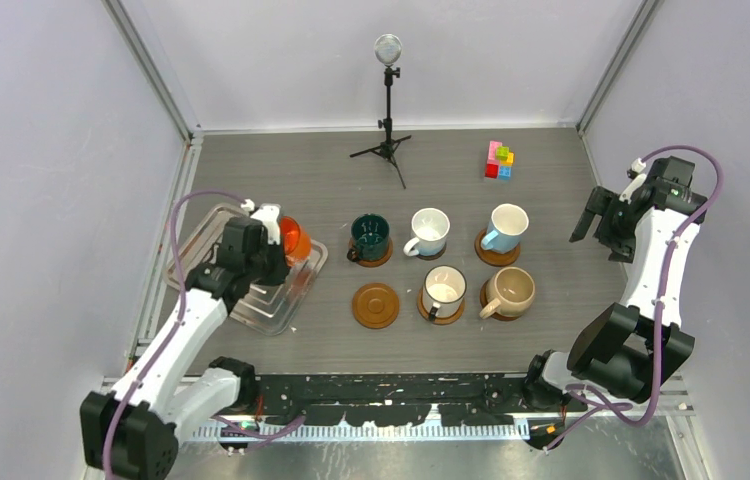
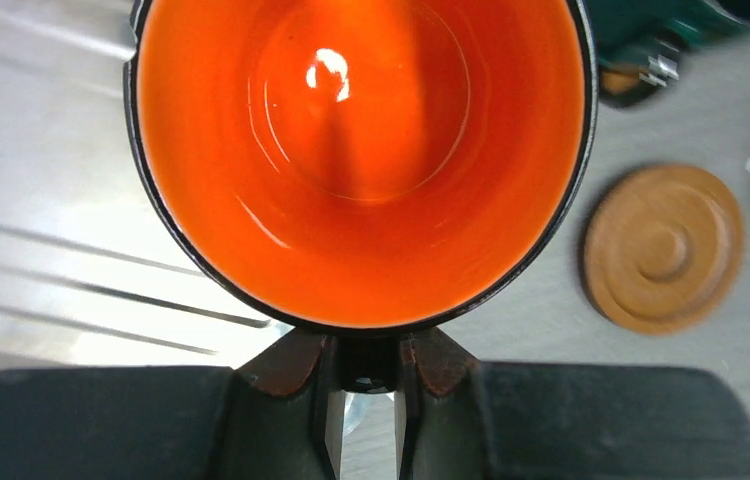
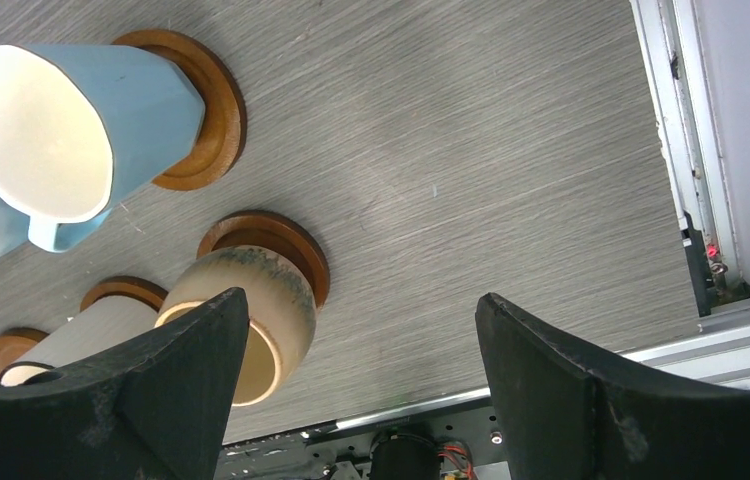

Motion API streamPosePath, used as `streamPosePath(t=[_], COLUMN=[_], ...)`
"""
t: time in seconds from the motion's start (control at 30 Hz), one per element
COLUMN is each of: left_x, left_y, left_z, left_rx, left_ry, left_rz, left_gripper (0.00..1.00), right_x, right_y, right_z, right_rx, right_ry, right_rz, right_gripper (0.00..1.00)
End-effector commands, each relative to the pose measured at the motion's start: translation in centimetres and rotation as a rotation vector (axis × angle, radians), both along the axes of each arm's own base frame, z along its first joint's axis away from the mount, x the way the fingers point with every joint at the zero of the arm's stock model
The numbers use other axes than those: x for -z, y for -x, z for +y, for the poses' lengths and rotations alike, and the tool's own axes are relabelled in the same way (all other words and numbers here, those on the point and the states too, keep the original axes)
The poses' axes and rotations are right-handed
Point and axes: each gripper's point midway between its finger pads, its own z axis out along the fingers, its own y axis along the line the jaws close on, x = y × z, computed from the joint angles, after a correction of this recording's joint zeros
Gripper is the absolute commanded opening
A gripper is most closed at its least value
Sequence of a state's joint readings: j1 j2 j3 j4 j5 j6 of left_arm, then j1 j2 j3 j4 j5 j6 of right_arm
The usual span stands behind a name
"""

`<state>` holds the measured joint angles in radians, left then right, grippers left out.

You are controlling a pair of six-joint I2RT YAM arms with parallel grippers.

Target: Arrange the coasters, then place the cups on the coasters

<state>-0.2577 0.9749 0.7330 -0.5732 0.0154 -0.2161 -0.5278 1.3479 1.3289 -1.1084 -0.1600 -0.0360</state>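
My left gripper carries the orange cup (image 1: 295, 240) off the tray next, back and turning toward a coaster, and lowers it on top, since only that coaster lies bare.
My left gripper (image 1: 278, 238) (image 2: 366, 352) is shut on the dark handle of the orange cup (image 1: 295, 240) (image 2: 361, 150), at the right edge of the silver tray (image 1: 251, 300). One coaster (image 1: 376, 305) (image 2: 663, 248) lies bare on the table to the right of it. The dark green cup (image 1: 369, 235), white cup (image 1: 429, 230), light blue cup (image 1: 506, 227) (image 3: 61, 120), dark-rimmed white cup (image 1: 443, 288) and beige cup (image 1: 511, 290) (image 3: 251, 310) each stand on a coaster. My right gripper (image 1: 596, 222) (image 3: 361, 350) hangs open and holds nothing, right of the cups.
A small tripod stand (image 1: 387, 100) rises at the back middle. A stack of coloured blocks (image 1: 499, 160) sits back right. The tray (image 2: 51, 250) lies at the left beside the wall rail.
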Motion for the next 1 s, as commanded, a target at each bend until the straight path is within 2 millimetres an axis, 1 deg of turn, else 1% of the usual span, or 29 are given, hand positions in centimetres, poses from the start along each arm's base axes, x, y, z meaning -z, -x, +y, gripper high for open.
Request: streamPosePath(t=[0.0,0.03,0.1,0.13,0.23,0.3,0.37,0.47,0.57,0.67,0.77,0.97], left_x=[-3.8,-4.4,-4.7,-4.8,-4.3,-3.4,-2.8,-2.3,-1.5,-0.8,0.0,1.4], left_y=[1.5,2.5,4.2,5.2,7.0,7.7,7.9,7.7,7.2,6.7,6.4,6.6], left_z=[-5.0,-6.1,-8.1,-9.4,-11.7,-13.0,-14.3,-16.3,-17.4,-18.1,-18.4,-18.7], left_rx=[0.287,0.345,0.440,0.498,0.589,0.636,0.665,0.684,0.692,0.695,0.695,0.701], left_ry=[0.084,0.091,0.098,0.101,0.076,0.037,0.018,0.005,-0.018,-0.039,-0.069,-0.109], left_rz=[-0.184,-0.213,-0.235,-0.238,-0.225,-0.214,-0.212,-0.220,-0.220,-0.226,-0.216,-0.181], left_gripper=[0.00,0.00,0.00,0.00,0.00,0.00,0.00,0.00,0.00,0.00,0.00,0.00], right_x=[-1.3,-1.3,-1.4,-1.5,-1.6,-1.6,-1.6,-1.7,-1.9,-1.9,-2.0,-1.9], right_y=[0.3,0.3,0.3,0.3,0.3,0.3,0.3,0.3,0.4,0.4,0.4,0.4], right_z=[0.4,0.5,0.4,0.4,0.4,0.5,0.6,0.6,0.5,0.5,0.6,0.6], right_rx=[-0.029,-0.032,-0.033,-0.032,-0.031,-0.031,-0.031,-0.029,-0.031,-0.032,-0.036,-0.044], right_ry=[0.007,0.008,0.010,0.012,0.013,0.009,0.006,0.008,0.016,0.019,0.020,0.017], right_rz=[-0.040,-0.042,-0.041,-0.043,-0.048,-0.047,-0.049,-0.052,-0.055,-0.056,-0.059,-0.057], right_gripper=[0.88,0.88,0.88,0.88,0.88,0.88,0.88,0.88,0.88,0.88,0.88,0.88])
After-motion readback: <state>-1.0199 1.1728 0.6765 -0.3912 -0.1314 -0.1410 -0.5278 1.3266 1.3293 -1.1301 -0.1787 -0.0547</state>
